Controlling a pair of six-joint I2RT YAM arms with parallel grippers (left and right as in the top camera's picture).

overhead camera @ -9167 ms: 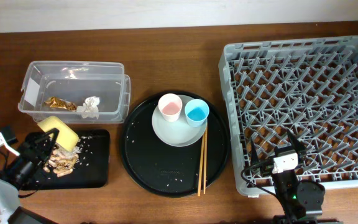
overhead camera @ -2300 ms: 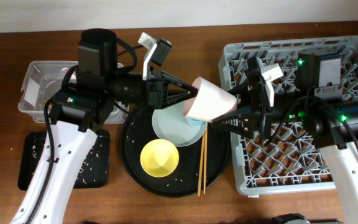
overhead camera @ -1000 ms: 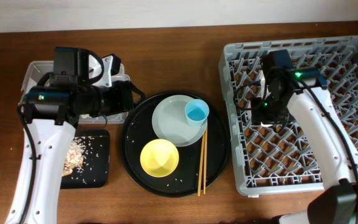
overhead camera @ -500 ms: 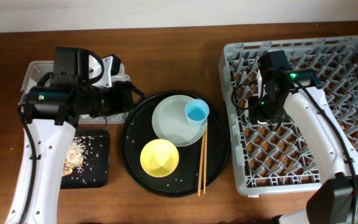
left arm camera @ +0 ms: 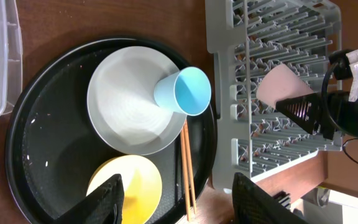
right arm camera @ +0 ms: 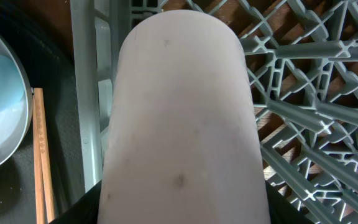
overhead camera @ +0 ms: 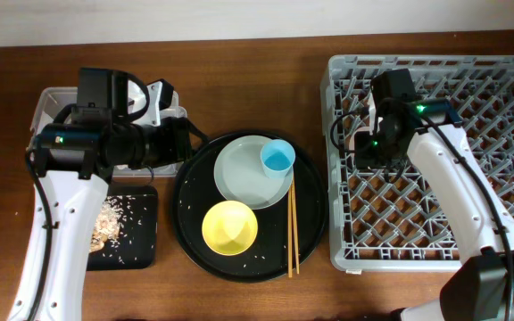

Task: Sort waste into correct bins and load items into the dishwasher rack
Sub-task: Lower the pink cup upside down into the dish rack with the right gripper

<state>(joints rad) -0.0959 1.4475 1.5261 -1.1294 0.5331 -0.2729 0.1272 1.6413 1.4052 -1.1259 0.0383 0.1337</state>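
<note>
I will lower the white-pink cup with my right gripper onto the pegs beside the tray-side (overhead camera: 357,175) and release it there, since the cup already hangs over the grey rack.
My right gripper (overhead camera: 368,147) is shut on the white-pink cup (right arm camera: 179,118), which hangs low over the left part of the grey dishwasher rack (overhead camera: 453,178). The cup fills the right wrist view. My left gripper (left arm camera: 182,202) is open and empty, hovering above the round black tray's left edge beside the clear tub (overhead camera: 47,111). The blue cup (overhead camera: 277,158) rests on the pale plate (overhead camera: 244,174). The yellow bowl (overhead camera: 230,226) and two chopsticks (overhead camera: 291,227) lie on the same tray. Food scraps (overhead camera: 110,218) with rice sit in the small black tray (overhead camera: 141,250).
The large round black tray (overhead camera: 194,209) sits between the bins and the rack, with rice grains scattered on it. My left arm covers most of the clear tub. Upright pegs stand across the rack floor. Bare wooden table (overhead camera: 239,303) runs along the front.
My right gripper has carried the white-pink cup rightward to over the rack. The rack has shifted slightly to the right. The left arm has moved up and to the right, opening its gripper.
</note>
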